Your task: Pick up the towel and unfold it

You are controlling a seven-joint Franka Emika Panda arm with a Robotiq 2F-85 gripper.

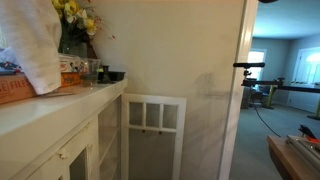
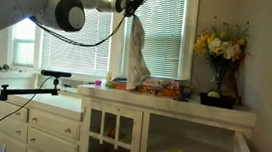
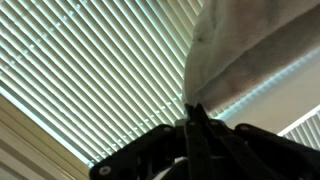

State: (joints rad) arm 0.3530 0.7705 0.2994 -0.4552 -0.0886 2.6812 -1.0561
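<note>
The robot's gripper next needs to swing away from the flowers first, then down toward them over the orange boxes, and let go of the towel (image 2: 137,48), because the towel hangs long and narrow.
The towel (image 2: 137,48) is a cream cloth that hangs down long from my gripper (image 2: 133,5) over the counter, in front of the window blinds. Its lower end reaches the orange boxes (image 2: 162,89). In an exterior view the towel (image 1: 36,45) hangs at the left edge, and the gripper is out of frame there. In the wrist view my gripper (image 3: 194,112) is shut, its fingertips pinching a fold of the towel (image 3: 245,45), which spreads up and to the right.
A white counter (image 2: 164,102) with cabinets carries the orange boxes (image 1: 15,88), a vase of yellow flowers (image 2: 217,64) and small dark items (image 1: 105,74). A camera stand (image 2: 19,87) stands nearby. Window blinds (image 3: 90,70) are close behind the gripper.
</note>
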